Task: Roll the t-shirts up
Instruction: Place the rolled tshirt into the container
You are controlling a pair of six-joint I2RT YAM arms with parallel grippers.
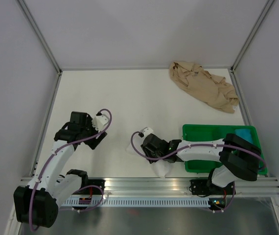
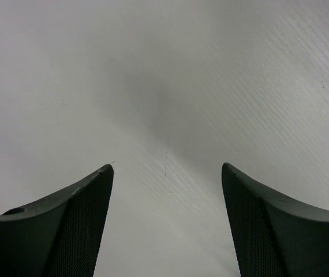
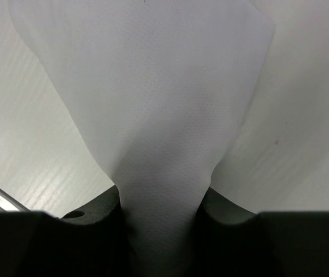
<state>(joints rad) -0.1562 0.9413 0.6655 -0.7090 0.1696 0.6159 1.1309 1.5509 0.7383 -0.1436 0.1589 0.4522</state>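
Observation:
My right gripper moves up toward the green tray next, then down into the tray's bare end and releases, since blue cloth fills the opposite end.
The white t-shirt is bunched and pinched between the jaws of my right gripper, which is shut on the fabric. From above, that gripper sits at the near middle of the table, with white cloth showing beneath it; most of the shirt is hidden by the arm. The tan-beige t-shirt lies crumpled at the far right corner. My left gripper is open over bare table, with nothing between its fingers; from above it hangs at the left, well apart from both shirts.
A green plastic tray stands at the near right, partly under the right arm's elbow. Walls with metal posts enclose the white table on three sides. An aluminium rail runs along the near edge.

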